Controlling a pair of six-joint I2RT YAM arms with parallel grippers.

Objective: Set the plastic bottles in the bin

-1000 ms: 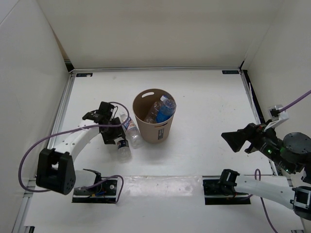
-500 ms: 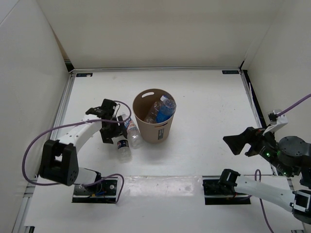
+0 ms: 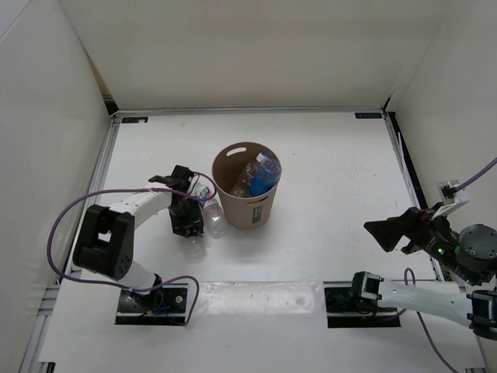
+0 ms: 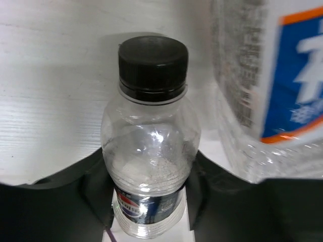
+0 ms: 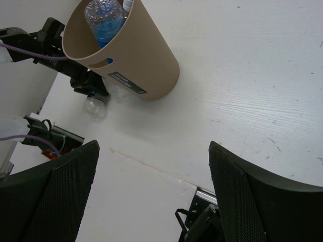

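Observation:
My left gripper moves up and outward next, then over the bin's opening (image 3: 235,169) to let go of the bottle, as the bin's rim stands well above it.
A clear plastic bottle with a black cap (image 4: 151,136) and a dark blue label lies on the table left of the tan bin (image 3: 245,203). My left gripper (image 4: 149,174) is shut on its body, one black finger (image 4: 96,176) against each side; from above the gripper (image 3: 187,223) sits over that bottle (image 3: 195,241). A second bottle with a blue and white label (image 4: 272,85) lies right beside it, against the bin's foot (image 3: 211,216). Two bottles (image 3: 257,176) lie inside the bin (image 5: 144,60). My right gripper (image 3: 387,231) hangs open far to the right, holding nothing (image 5: 154,147).
White walls close in the table on three sides. A metal rail (image 3: 101,183) runs along the left edge. Both arm bases (image 3: 152,301) sit on black plates at the near edge. A purple cable (image 3: 70,221) loops off the left arm.
The left gripper swung down next to the bin and closed on the black-capped bottle. The right arm drifted lower toward the near right corner, still open.

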